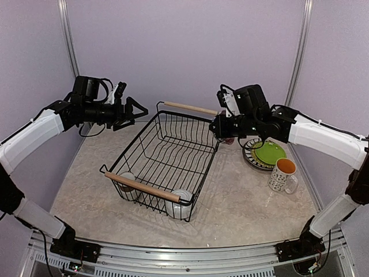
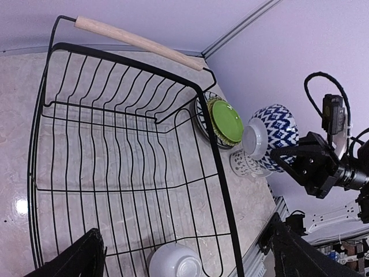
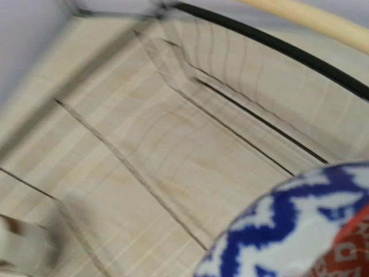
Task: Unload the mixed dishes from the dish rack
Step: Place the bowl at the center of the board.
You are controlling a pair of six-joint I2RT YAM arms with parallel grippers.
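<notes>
The table is bare beside the orange-lined mug (image 1: 282,175). My right gripper will next bring the patterned bowl back and down, away from the rack (image 1: 167,153).
The black wire dish rack (image 1: 167,153) with two wooden handles sits mid-table. Near its front handle lie a white upturned dish (image 1: 181,203) and a pale cup (image 1: 128,186). My right gripper (image 1: 222,129) is shut on the rim of the blue-and-white patterned bowl (image 2: 275,134), holding it in the air just past the rack's far right corner; the arm hides most of the bowl from above. My left gripper (image 1: 137,109) hangs open and empty above the rack's far left side. A lime green plate (image 1: 268,152) lies on a striped plate (image 1: 249,154) to the rack's right, beside the orange-lined mug (image 1: 282,175).
The purple walls and metal corner posts (image 1: 300,52) close in the back and sides. The right wrist view is blurred. It shows rack wires, the far wooden handle (image 3: 311,20) and the bowl (image 3: 294,231) at the lower right.
</notes>
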